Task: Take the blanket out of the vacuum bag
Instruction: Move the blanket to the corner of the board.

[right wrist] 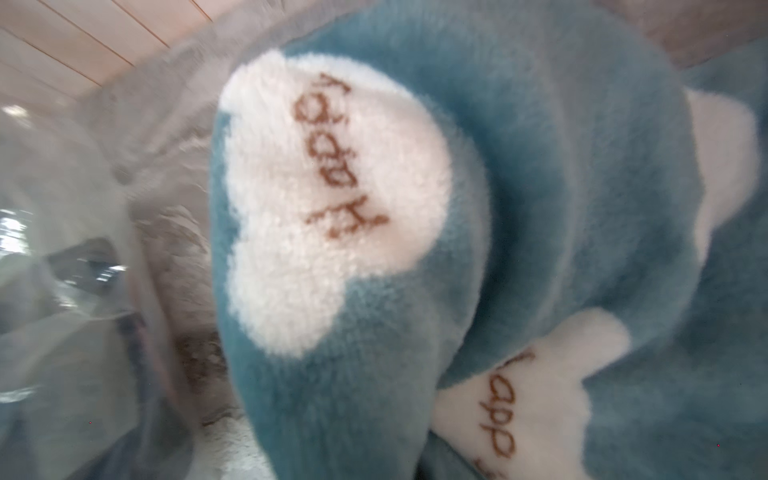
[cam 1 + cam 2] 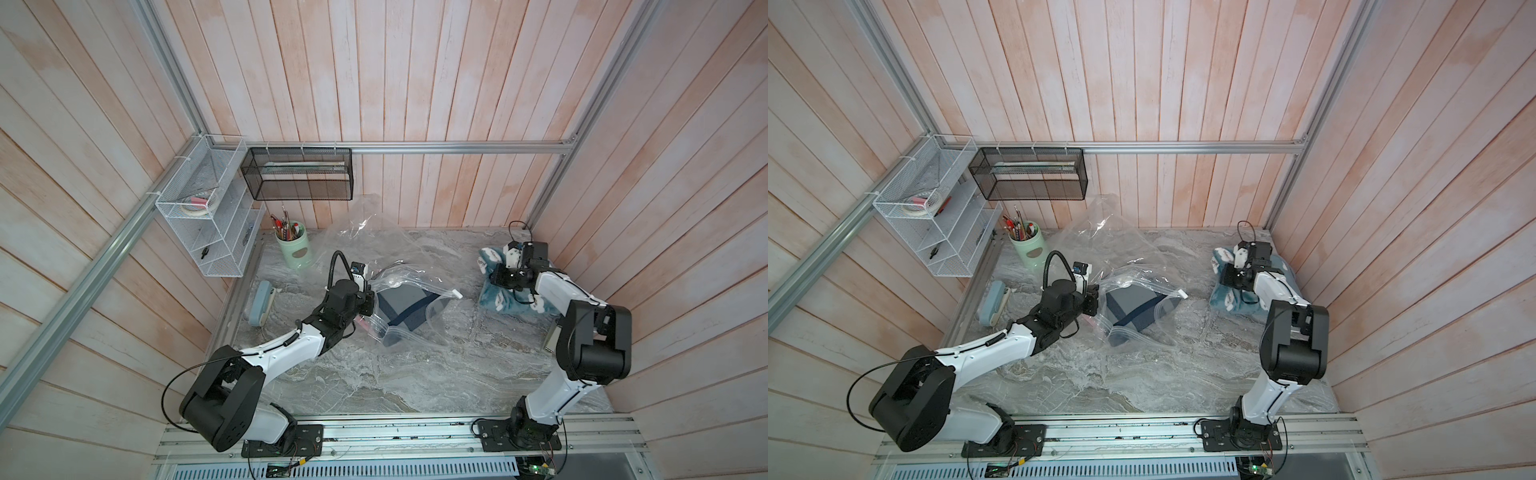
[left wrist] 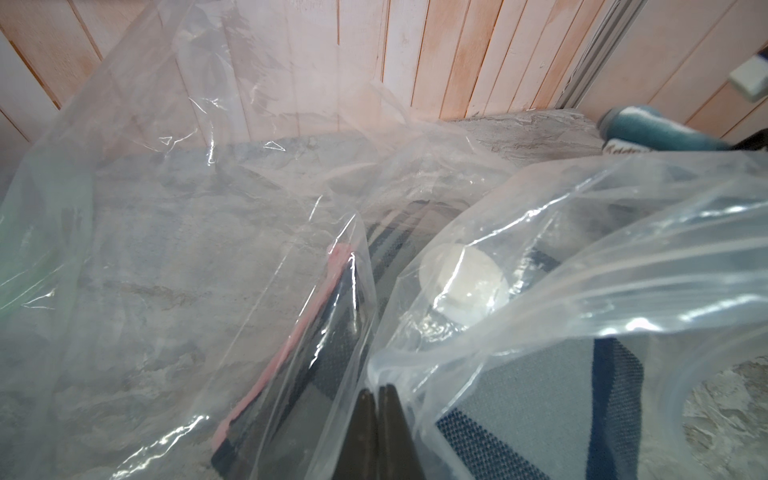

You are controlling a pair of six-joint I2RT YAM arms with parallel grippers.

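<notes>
My right gripper raises the bunched fold of the blanket next, carries it outward over bare tabletop before the back wall [image 2: 476,238] [image 1: 172,92] and releases it.
The blanket [image 2: 498,301] [image 2: 1225,297] is teal fleece with white clouds and lies bunched at the right of the table, outside the bag. My right gripper [image 2: 510,258] [image 2: 1239,257] sits on its far end, shut on a raised fold; fleece [image 1: 540,208] fills the right wrist view and hides the jaws. The clear crinkly vacuum bag [image 2: 415,266] [image 2: 1133,274] lies in the middle, with its white valve [image 3: 463,286] and slider clip [image 2: 457,294]. A grey and navy folded cloth [image 2: 405,309] [image 3: 540,382] is inside it. My left gripper [image 2: 370,301] [image 3: 378,390] is shut on the bag's film.
Loose clear plastic [image 2: 365,220] rises against the back wall. A green pen cup [image 2: 296,249] and a blue-grey case [image 2: 261,307] stand at the left. A white wire rack [image 2: 203,216] and black mesh basket [image 2: 297,174] hang on the walls, which close in three sides.
</notes>
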